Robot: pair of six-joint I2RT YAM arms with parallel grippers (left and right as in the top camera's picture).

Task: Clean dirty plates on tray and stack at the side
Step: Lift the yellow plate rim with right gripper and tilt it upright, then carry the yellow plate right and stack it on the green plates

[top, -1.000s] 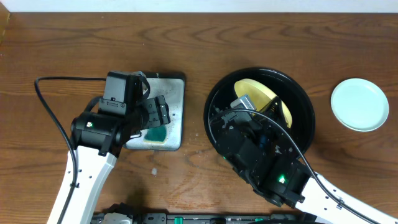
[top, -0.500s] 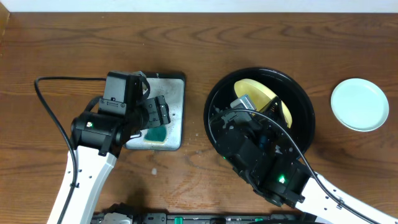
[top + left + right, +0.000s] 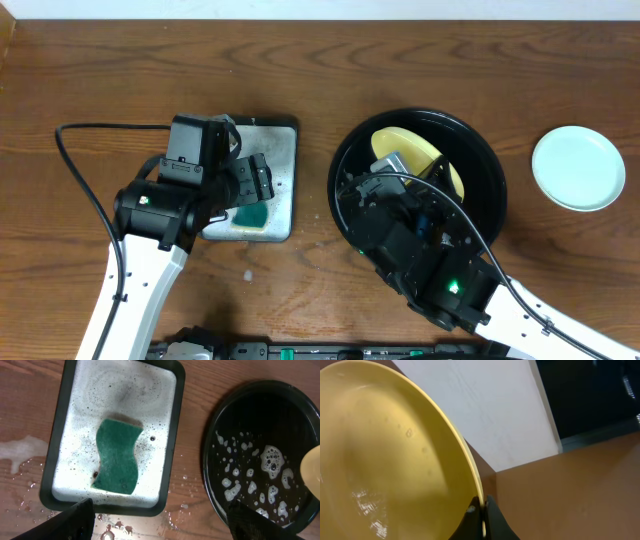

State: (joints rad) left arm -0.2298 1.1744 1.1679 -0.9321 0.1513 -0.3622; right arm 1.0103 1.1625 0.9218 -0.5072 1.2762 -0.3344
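Note:
I need to move my right gripper to the right in the overhead view and lower the yellow plate flat onto the mint-blue plate (image 3: 578, 168), then release it, since its side looks clean.
My right gripper (image 3: 481, 510) is shut on the rim of the pale yellow plate (image 3: 390, 455) and holds it tilted over the round black tray (image 3: 490, 170); the plate also shows in the overhead view (image 3: 415, 150). Its wet face shows no red smear. A pale mint-blue plate (image 3: 578, 167) lies on the table at the far right. The other mint-blue plate is out of view. My left gripper (image 3: 160, 520) is open and empty above the near edge of the soapy tray. The black tray (image 3: 260, 450) holds soap foam.
A rectangular dark-rimmed soapy tray (image 3: 67, 425) holds a green sponge (image 3: 117, 457); it sits left of the black tray (image 3: 285, 180). Water drops lie on the wooden table (image 3: 125, 527) in front of it. A black cable (image 3: 75, 170) loops at the left.
The yellow plate has shifted slightly in the right gripper over the black tray. The left arm has not moved.

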